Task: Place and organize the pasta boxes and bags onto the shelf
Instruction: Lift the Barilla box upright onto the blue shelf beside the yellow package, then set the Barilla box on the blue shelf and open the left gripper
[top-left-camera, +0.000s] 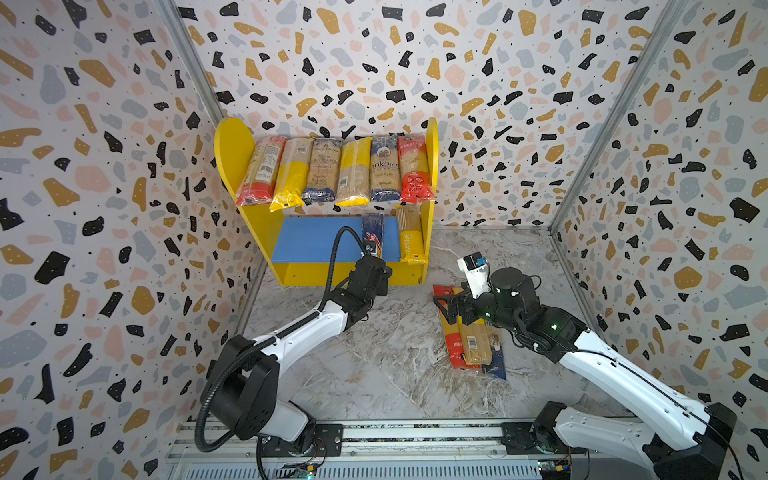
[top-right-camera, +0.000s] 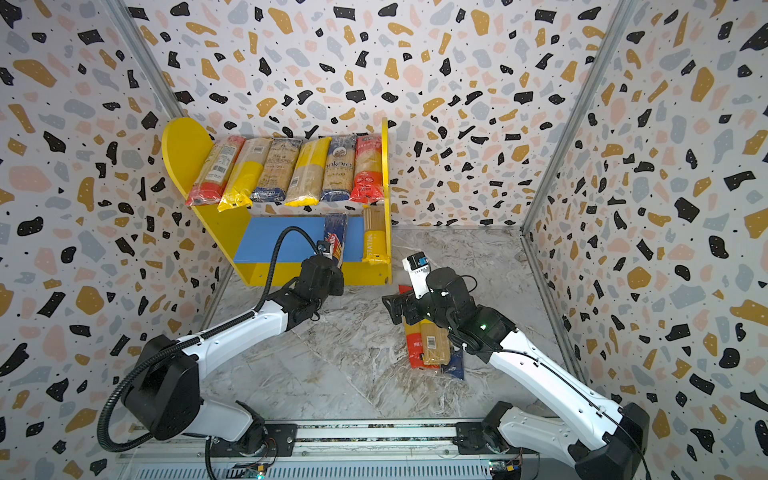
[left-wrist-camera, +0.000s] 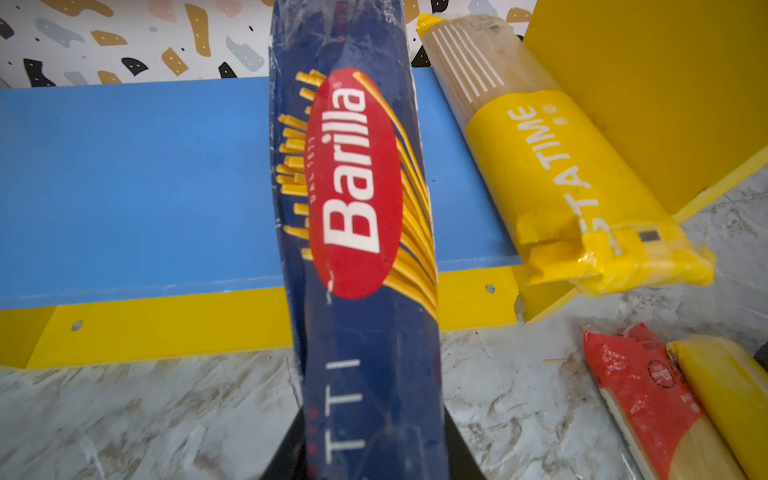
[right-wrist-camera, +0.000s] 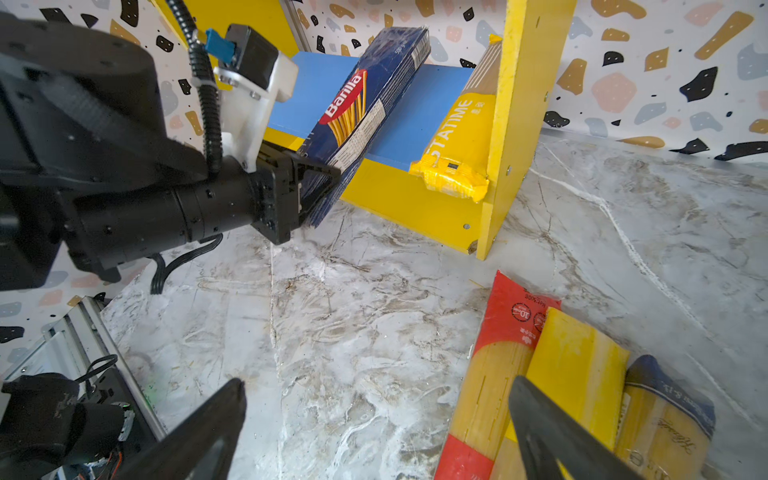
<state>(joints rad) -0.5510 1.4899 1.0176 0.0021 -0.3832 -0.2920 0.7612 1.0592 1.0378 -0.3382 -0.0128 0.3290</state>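
The near end of the box sticks out over the floor, so my left gripper needs to push outward over the part of the blue board beside the yellow pasta bag (left-wrist-camera: 461, 209) and let go of the Barilla box (left-wrist-camera: 357, 187) there.
The shelf (top-left-camera: 232, 158) stands at the back wall. Several pasta bags (top-left-camera: 332, 170) lie side by side on its upper board. On the blue lower board (top-left-camera: 307, 241), a yellow pasta bag (top-left-camera: 409, 243) leans by the right side panel. My left gripper (top-left-camera: 371, 259) is shut on the near end of the dark blue Barilla box (left-wrist-camera: 357, 187). The box is tilted, its far end over the blue board. My right gripper (right-wrist-camera: 376, 386) hangs open over the floor beside three pasta bags: red-yellow (right-wrist-camera: 498, 353), yellow (right-wrist-camera: 577, 365) and blue-topped (right-wrist-camera: 665, 415).
The floor is marbled grey (top-left-camera: 374, 365), closed in by patterned walls on three sides. The arms' base rail (top-left-camera: 415, 432) runs along the front edge. The left part of the blue board is bare in both top views.
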